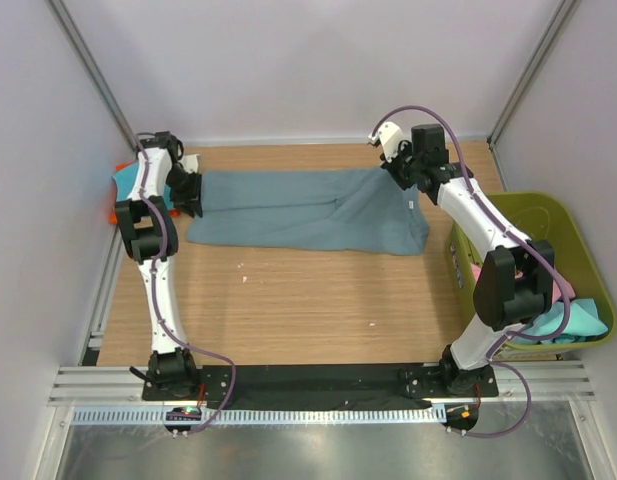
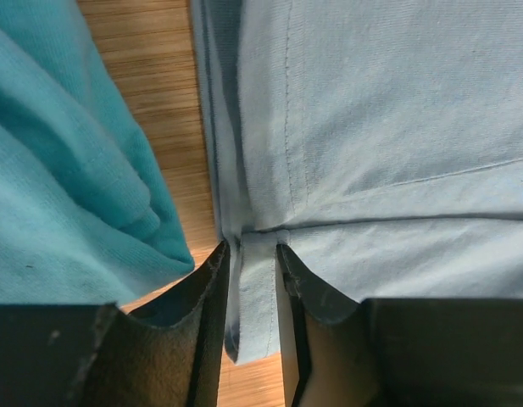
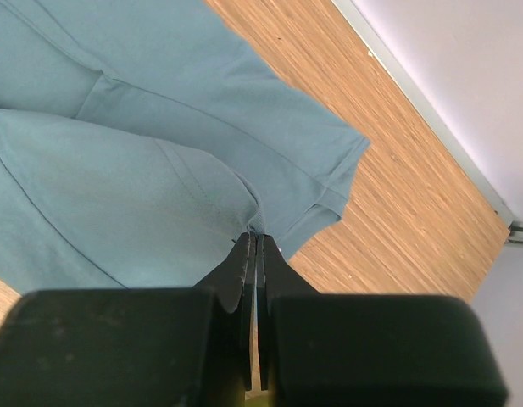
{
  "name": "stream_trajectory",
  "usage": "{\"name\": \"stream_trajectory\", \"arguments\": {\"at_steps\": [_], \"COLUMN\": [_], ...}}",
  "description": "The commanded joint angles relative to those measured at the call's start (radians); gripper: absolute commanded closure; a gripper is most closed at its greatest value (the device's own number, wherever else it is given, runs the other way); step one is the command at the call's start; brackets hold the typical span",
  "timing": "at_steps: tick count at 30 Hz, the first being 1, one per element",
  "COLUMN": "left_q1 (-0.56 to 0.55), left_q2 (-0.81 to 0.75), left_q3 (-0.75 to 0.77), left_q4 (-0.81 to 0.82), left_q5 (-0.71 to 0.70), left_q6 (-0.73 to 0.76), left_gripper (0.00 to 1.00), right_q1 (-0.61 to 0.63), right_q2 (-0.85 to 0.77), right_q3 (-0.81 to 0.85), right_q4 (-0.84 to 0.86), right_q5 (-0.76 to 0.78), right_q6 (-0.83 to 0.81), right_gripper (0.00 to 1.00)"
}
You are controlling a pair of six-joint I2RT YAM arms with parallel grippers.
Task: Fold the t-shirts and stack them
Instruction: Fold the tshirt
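Note:
Lower cloth shows near the shirt's far edge point(image 1: 366, 171) point(image 3: 316, 113), which is outward of the robot's right gripper, so the right gripper will pull the fold outward and let go of it there.
A large slate blue-grey t-shirt point(image 1: 298, 210) lies stretched across the back of the table, with a small white label point(image 1: 412, 205) near its right end. My left gripper point(image 1: 191, 192) is shut on a hem strip at its left edge; in the left wrist view the gripper point(image 2: 251, 254) holds the shirt point(image 2: 397, 127) between its fingers. My right gripper point(image 1: 400, 172) is shut on the shirt's far right corner; in the right wrist view the gripper point(image 3: 256, 242) pinches a fold of the shirt point(image 3: 117, 178). A turquoise t-shirt point(image 1: 123, 180) lies by the left arm and also shows in the left wrist view point(image 2: 66, 170).
An olive-green basket point(image 1: 548, 215) stands at the right edge, holding a turquoise shirt point(image 1: 578, 318) and a pink one point(image 1: 560, 290). A bit of orange cloth point(image 1: 114, 214) shows at the table's far left. White walls enclose the back and sides.

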Motion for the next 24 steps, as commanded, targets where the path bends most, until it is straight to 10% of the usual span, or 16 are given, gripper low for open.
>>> {"name": "stream_trajectory", "arguments": {"at_steps": [1,11,24], "left_q1": [-0.01,-0.018,-0.016], "left_q2": [0.0,-0.003,-0.154], "left_q3": [0.035,0.021,-0.044], "left_q4": [0.008,0.006,0.003], "left_q5": [0.0,-0.008,-0.009], "left_q6": [0.008,0.006,0.005], "left_gripper": [0.71,0.99,1.0], "right_q1": [-0.004,-0.004,-0.008], "right_q2": [-0.041,-0.043,-0.084], "right_q3": [0.0,-0.009,-0.013], "right_q4": [0.044,0.057,0.071], "right_q5": [-0.011,-0.007,0.022], "right_q6": [0.008,0.013,0.002], "right_gripper": [0.99,0.98,0.99]}}
